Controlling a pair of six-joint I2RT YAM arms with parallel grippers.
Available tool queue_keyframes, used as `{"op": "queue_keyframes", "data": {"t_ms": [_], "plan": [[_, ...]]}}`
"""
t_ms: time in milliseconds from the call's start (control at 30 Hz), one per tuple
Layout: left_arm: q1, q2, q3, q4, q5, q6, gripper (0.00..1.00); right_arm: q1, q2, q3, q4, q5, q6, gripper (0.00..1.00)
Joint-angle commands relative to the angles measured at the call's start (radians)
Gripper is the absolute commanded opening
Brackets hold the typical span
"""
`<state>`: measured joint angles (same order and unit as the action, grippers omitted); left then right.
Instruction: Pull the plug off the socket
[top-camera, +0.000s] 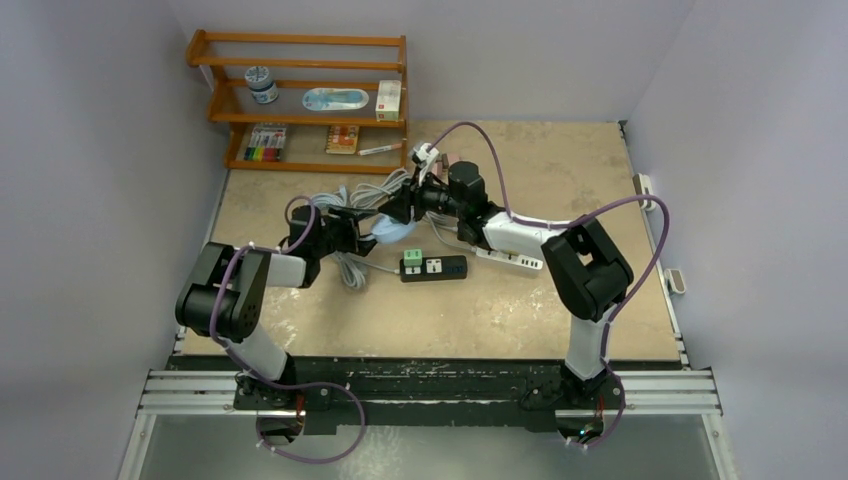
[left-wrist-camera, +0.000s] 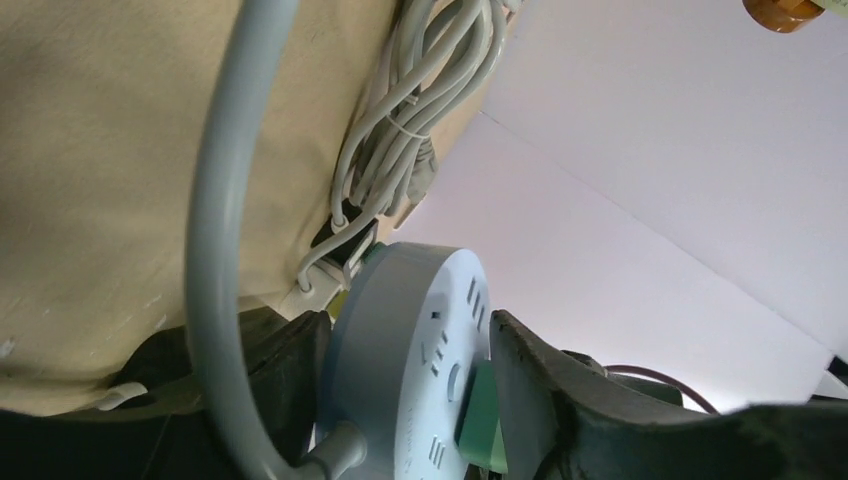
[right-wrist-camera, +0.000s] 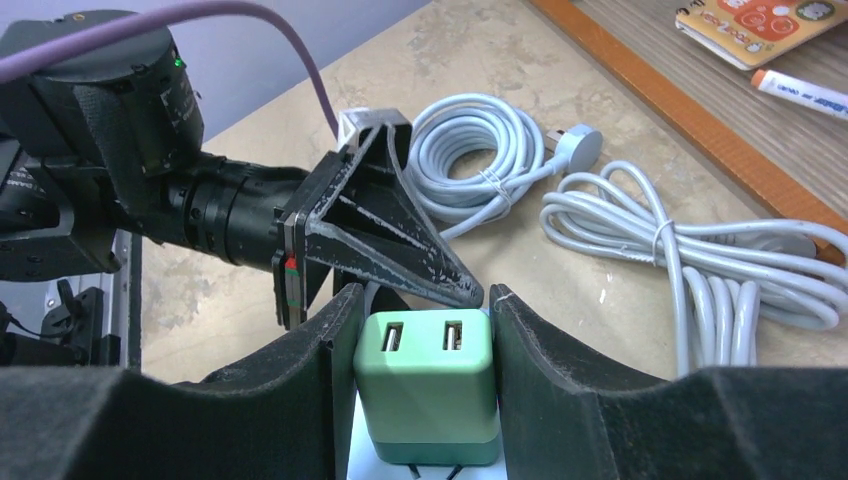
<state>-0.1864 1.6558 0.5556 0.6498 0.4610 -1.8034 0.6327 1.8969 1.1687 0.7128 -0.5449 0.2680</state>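
Observation:
The far tabletop is bare, so my right gripper will next pull up, carry the plug to the right in the top view, then lower it and let go of it there.
A round light-blue socket (top-camera: 398, 230) is held off the table between my two arms. My left gripper (top-camera: 375, 228) is shut on its rim; in the left wrist view the socket (left-wrist-camera: 420, 300) sits between the fingers of the left gripper (left-wrist-camera: 405, 335), with a green plug (left-wrist-camera: 482, 420) on its face. My right gripper (top-camera: 407, 208) is shut on that green plug (right-wrist-camera: 428, 385), a two-port USB charger, with one finger on each side of it (right-wrist-camera: 425, 295). The plug's two prongs show partly bared above the socket's pale face (right-wrist-camera: 355, 455).
A black power strip (top-camera: 445, 267) carrying another green plug (top-camera: 412, 260) lies on the table below the grippers. A white power strip (top-camera: 510, 258) lies under my right arm. Coiled white cables (right-wrist-camera: 490, 160) (right-wrist-camera: 700, 260) lie behind, before a wooden shelf (top-camera: 300, 100).

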Motion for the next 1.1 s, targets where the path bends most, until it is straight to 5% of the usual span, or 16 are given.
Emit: {"op": "queue_keyframes", "data": {"t_ms": [0,133,167,300,433,567,600,700,733,800,833,900,1067], "plan": [[-0.005,-0.051,-0.037,0.188,0.026,-0.146,0.50,0.035,-0.055,0.008,0.135,0.002,0.020,0.00],[-0.004,-0.046,-0.046,0.249,0.031,-0.187,0.03,0.047,-0.048,-0.005,0.159,0.015,0.025,0.00],[-0.004,-0.045,-0.045,0.252,0.031,-0.180,0.00,0.050,-0.047,-0.006,0.157,0.018,0.024,0.00],[-0.003,-0.050,-0.034,0.169,0.001,-0.064,0.00,0.050,-0.060,0.006,0.125,-0.053,0.031,0.00],[-0.001,-0.098,0.049,-0.238,-0.116,0.238,0.00,0.005,-0.044,0.094,0.090,-0.319,0.133,0.00],[0.001,-0.139,0.131,-0.442,-0.240,0.412,0.00,0.097,-0.145,0.158,-0.271,0.260,-0.197,0.00],[0.002,-0.147,0.146,-0.480,-0.267,0.442,0.00,0.094,-0.155,0.156,-0.284,0.261,-0.182,0.00],[0.002,-0.169,0.193,-0.584,-0.347,0.526,0.00,-0.054,-0.158,0.093,-0.056,-0.197,0.071,0.00],[0.002,-0.175,0.208,-0.608,-0.369,0.549,0.00,-0.075,-0.146,0.092,-0.019,-0.234,0.121,0.00],[0.004,-0.182,0.228,-0.645,-0.411,0.585,0.00,-0.012,-0.147,0.224,-0.342,0.039,-0.105,0.00],[0.004,-0.185,0.235,-0.657,-0.428,0.601,0.00,0.000,-0.141,0.246,-0.373,-0.024,-0.097,0.00],[0.004,-0.192,0.237,-0.665,-0.455,0.613,0.00,-0.074,-0.088,0.218,-0.109,-0.452,0.194,0.00],[0.004,-0.192,0.238,-0.664,-0.483,0.628,0.00,-0.119,0.043,0.155,0.472,-0.516,0.707,0.00]]}}
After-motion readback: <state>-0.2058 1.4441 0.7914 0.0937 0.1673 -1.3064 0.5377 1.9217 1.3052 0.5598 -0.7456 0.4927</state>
